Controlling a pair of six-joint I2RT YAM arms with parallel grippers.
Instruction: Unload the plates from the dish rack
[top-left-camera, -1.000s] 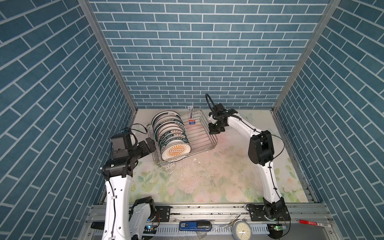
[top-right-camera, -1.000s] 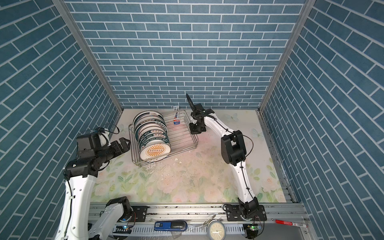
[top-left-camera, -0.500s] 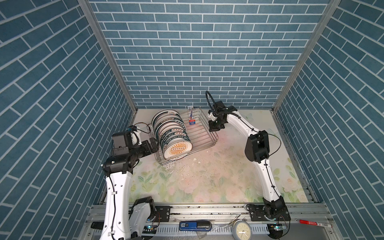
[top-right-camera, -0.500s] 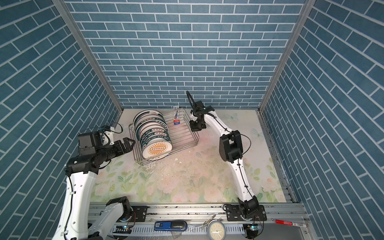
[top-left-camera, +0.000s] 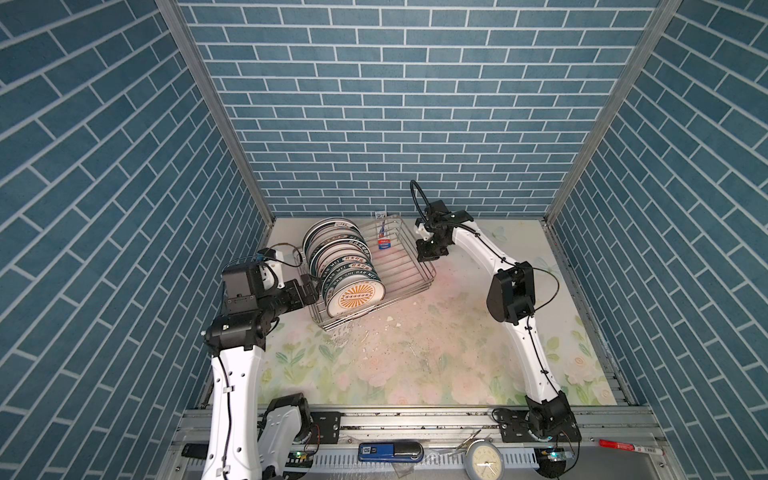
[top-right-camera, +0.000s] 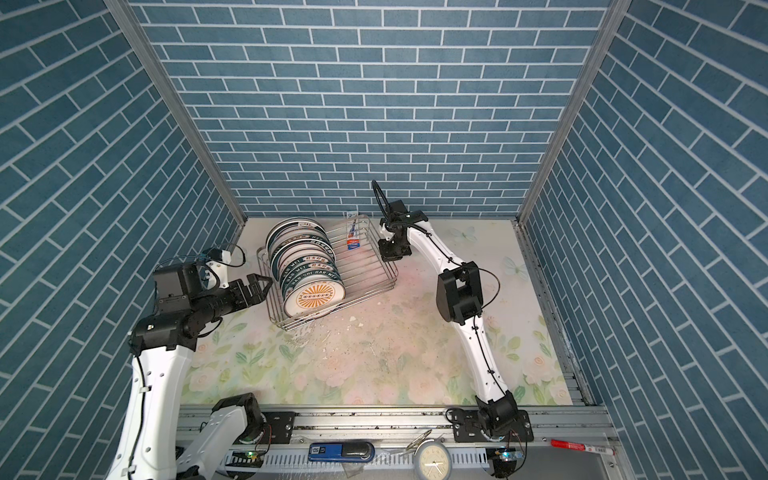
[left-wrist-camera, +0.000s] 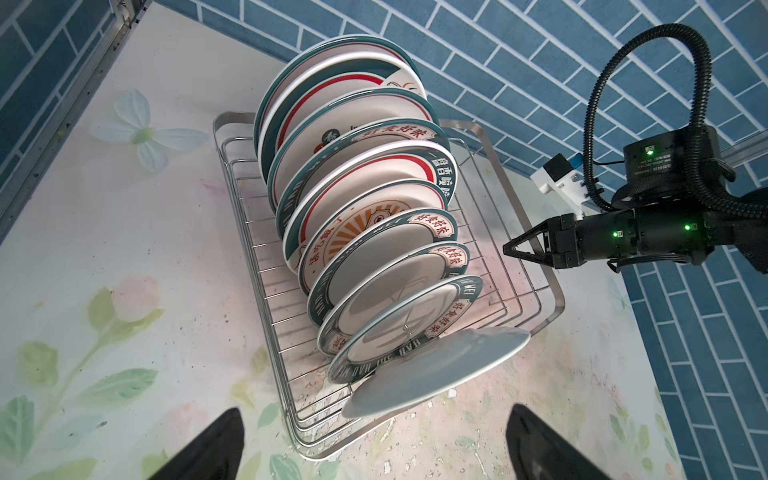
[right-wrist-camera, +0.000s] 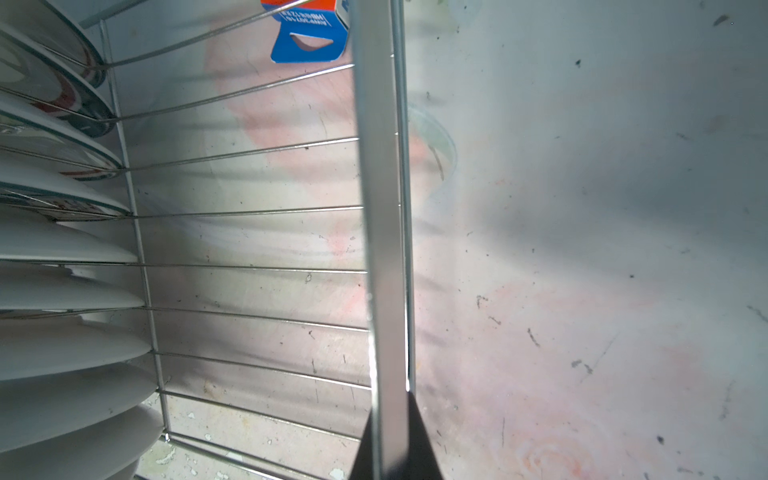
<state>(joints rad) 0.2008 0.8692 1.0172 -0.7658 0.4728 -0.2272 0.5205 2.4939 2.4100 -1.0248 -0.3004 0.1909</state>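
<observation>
The rack stands on the table with its rim bar between my right gripper's fingers, so my right gripper will next stay there and open them to release the rack.
The silver wire dish rack (top-left-camera: 409, 272) (top-right-camera: 370, 272) stands at the back of the table, and several plates (top-left-camera: 345, 262) (top-right-camera: 305, 259) stand on edge along its left half. The nearest plate (top-left-camera: 355, 296) shows an orange sunburst. My left gripper (top-left-camera: 312, 291) (top-right-camera: 266, 284) is open beside the rack's left wall, level with that plate. In the left wrist view its gripper (left-wrist-camera: 374, 413) has the plate's white back (left-wrist-camera: 436, 370) just ahead of it. My right gripper (top-left-camera: 426, 253) (top-right-camera: 388, 254) (right-wrist-camera: 392, 399) is shut on the rack's right rim bar (right-wrist-camera: 384, 249).
A blue and orange box lies on the table under the rack's wires. White chips (top-left-camera: 374, 328) lie on the floral table in front of the rack. A clock (top-left-camera: 484, 459), a blue device (top-left-camera: 390, 452) and a red marker (top-left-camera: 623, 445) lie along the front rail.
My left gripper has moved right, closer to the rack's left wall and the nearest plate, staying open. The right gripper keeps its hold on the rim; its elbow shifted slightly.
</observation>
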